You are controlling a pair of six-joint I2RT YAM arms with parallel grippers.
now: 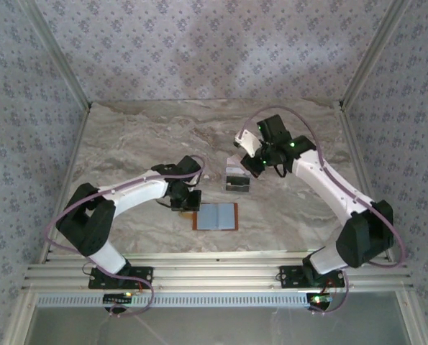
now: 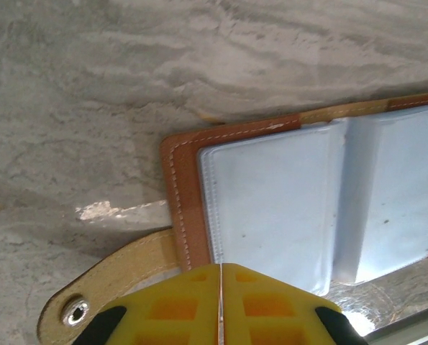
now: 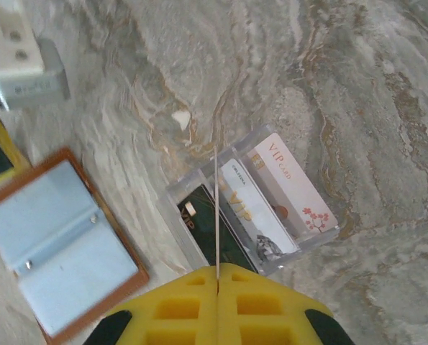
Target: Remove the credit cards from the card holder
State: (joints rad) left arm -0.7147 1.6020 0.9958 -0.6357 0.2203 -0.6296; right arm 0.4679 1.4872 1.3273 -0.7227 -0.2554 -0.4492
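Observation:
My right gripper should next turn the credit card in line, lower it into the white card's slot (image 1: pixel 237 172) (image 3: pixel 252 206) and release it. That slot is below and at an angle.
The card holder (image 1: pixel 216 215), a brown wallet with pale blue lining, lies open on the marble table. My left gripper (image 2: pixel 219 267) is nearly shut at the left side of the card holder (image 2: pixel 285 208), with a thin pale sliver between its pads. My right gripper (image 3: pixel 217 269) is shut on a credit card (image 3: pixel 216 201), seen edge-on as a thin line above the clear tray (image 3: pixel 206 165). In the tray lie a dark green card (image 3: pixel 203 230), a white card (image 3: pixel 260 215) and a pale pink card (image 3: pixel 293 187). From above, my right gripper (image 1: pixel 252 167) hangs just over the tray (image 1: pixel 237 181).
The holder's tan strap with a metal snap (image 2: pixel 77 310) sticks out to its left. A small pale chip (image 3: pixel 180 118) lies on the marble beyond the tray. Patterned walls and aluminium posts (image 1: pixel 70 72) close in the table on three sides.

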